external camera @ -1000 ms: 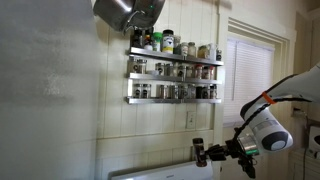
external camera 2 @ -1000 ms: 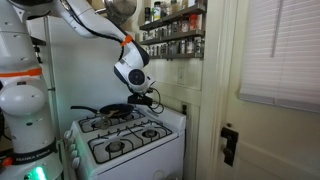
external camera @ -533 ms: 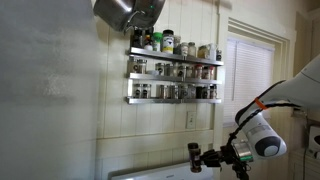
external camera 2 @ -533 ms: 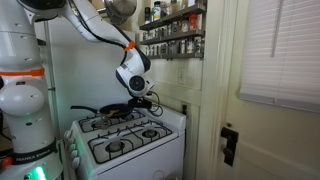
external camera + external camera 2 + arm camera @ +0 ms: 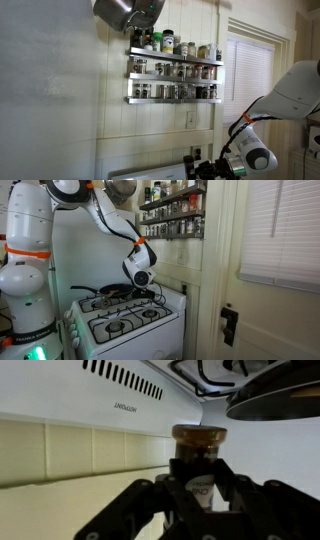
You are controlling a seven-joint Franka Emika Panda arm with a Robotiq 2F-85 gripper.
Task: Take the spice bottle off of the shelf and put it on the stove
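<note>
The spice bottle still hangs clear of the stovetop, so next I need to bring my gripper down toward the bare rear burner, away from the frying pan, and let go of the bottle.
My gripper is shut on the small dark spice bottle and holds it low, just above the back of the white stove. In an exterior view the gripper hangs by the stove's rear right burner. The wrist view stands upside down: the bottle sits between the black fingers, its brown glass base towards the stove. The silver three-tier shelf of spice jars hangs on the wall above and also shows in an exterior view.
A black frying pan sits on the rear left burner and shows in the wrist view. A metal pot hangs high near the shelf. A window and door frame are beside the stove.
The arm has lowered the gripper with the bottle, moving it down and closer to the stove's back over the last second.
</note>
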